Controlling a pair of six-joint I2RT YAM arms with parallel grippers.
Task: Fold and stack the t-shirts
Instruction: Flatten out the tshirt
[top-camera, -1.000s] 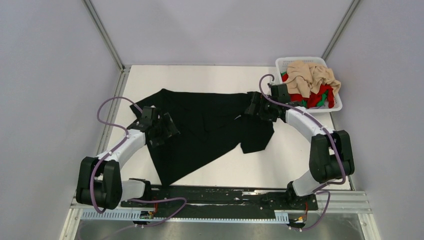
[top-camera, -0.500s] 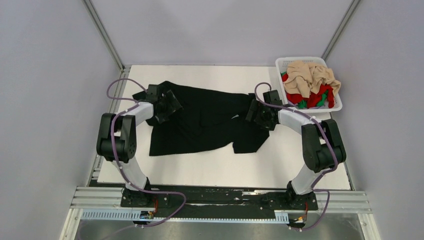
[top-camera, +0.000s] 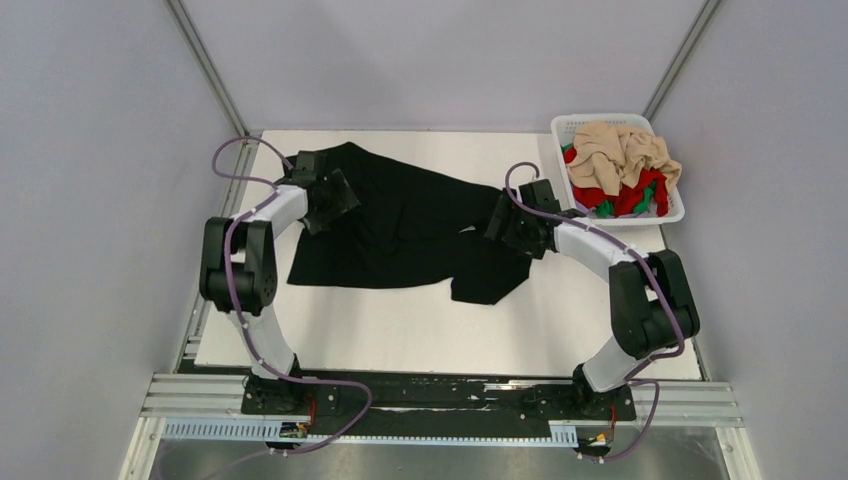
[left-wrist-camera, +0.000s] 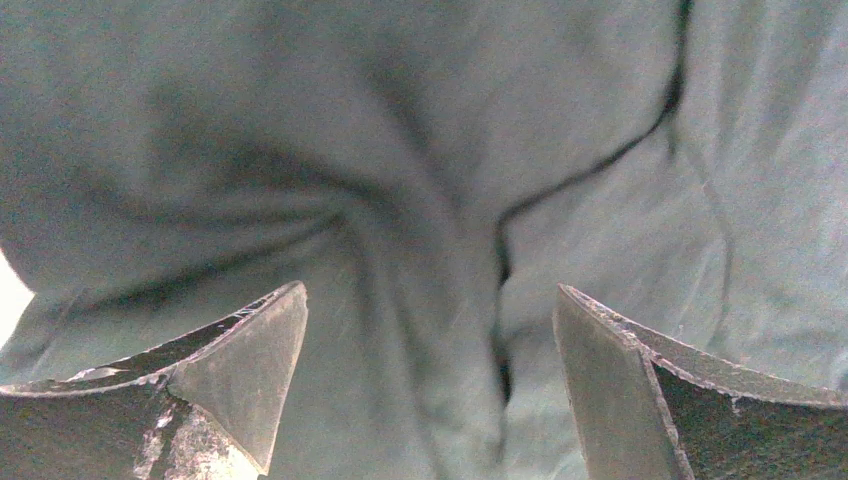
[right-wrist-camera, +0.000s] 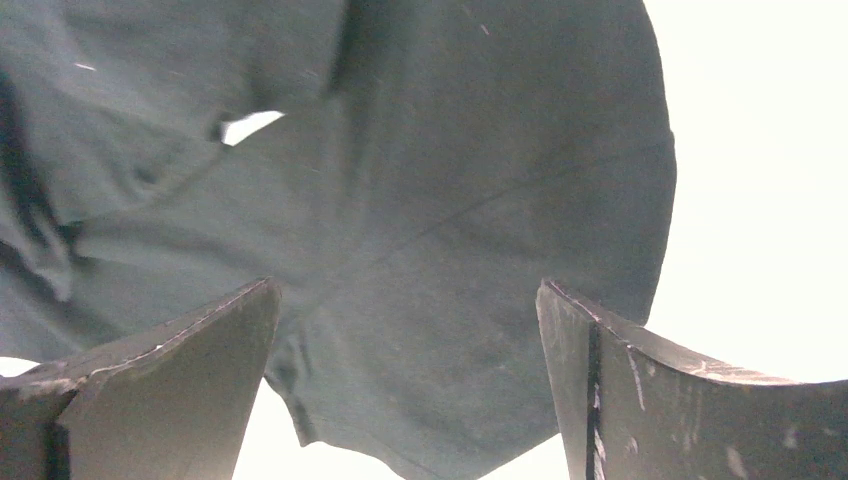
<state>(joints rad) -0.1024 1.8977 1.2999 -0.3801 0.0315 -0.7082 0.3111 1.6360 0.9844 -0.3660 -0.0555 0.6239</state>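
Note:
My left gripper goes back and to the left in the top view next, then down onto the shirt's near corner (top-camera: 292, 281), which sticks out onto bare table.
The large black t-shirt (top-camera: 410, 230) lies loosely spread and creased on the white table (top-camera: 400, 335). My left gripper (top-camera: 335, 203) is open over the shirt's far left part; in the left wrist view its jaws (left-wrist-camera: 430, 290) stand wide apart with wrinkled black cloth (left-wrist-camera: 400, 150) below them. My right gripper (top-camera: 500, 226) is open over the shirt's right side; in the right wrist view (right-wrist-camera: 408, 285) a rounded edge of the cloth (right-wrist-camera: 450, 180) lies under it. The beige t-shirt (top-camera: 625, 150), red t-shirt (top-camera: 625, 202) and green t-shirt (top-camera: 601, 209) are bunched in the basket.
The white lattice basket (top-camera: 600, 119) stands at the far right corner of the table. Grey walls and metal frame posts enclose the table on three sides. The arms' bases and a rail run along the near edge.

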